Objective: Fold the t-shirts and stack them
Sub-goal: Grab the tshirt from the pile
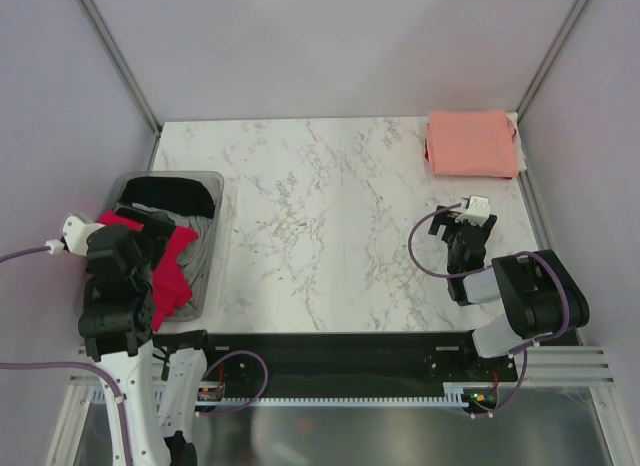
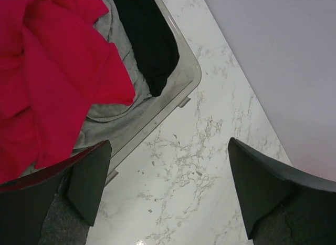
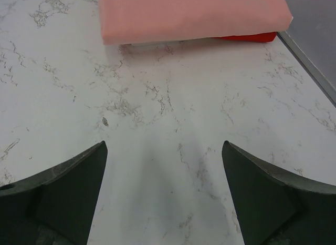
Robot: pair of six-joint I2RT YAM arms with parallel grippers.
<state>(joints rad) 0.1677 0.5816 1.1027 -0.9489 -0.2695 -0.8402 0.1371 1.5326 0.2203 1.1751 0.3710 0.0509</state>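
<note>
The crimson red t-shirt lies over the grey t-shirt. So my left gripper will next move down into the bin (image 1: 214, 248), toward the left in the top view, onto a crimson red fold (image 1: 122, 221).
A crimson red t-shirt (image 1: 172, 264) lies crumpled in the clear plastic bin (image 1: 214, 248) at the left, on top of a grey t-shirt (image 1: 201, 248). A black t-shirt (image 1: 170, 193) sits at the bin's far end. All three show in the left wrist view: red (image 2: 47, 87), grey (image 2: 115, 119), black (image 2: 147, 40). A salmon pink t-shirt (image 1: 470, 143) lies folded at the back right, also in the right wrist view (image 3: 194, 13), with a red sliver (image 3: 252, 38) under it. My left gripper (image 1: 155, 224) is open and empty over the bin. My right gripper (image 1: 466, 224) is open and empty, short of the pink shirt.
The bin's rim (image 2: 184, 92) stands on the marble table (image 1: 330, 216). Metal frame posts and purple walls close in the back and sides. The table's right edge strip (image 3: 310, 61) runs close to the folded stack.
</note>
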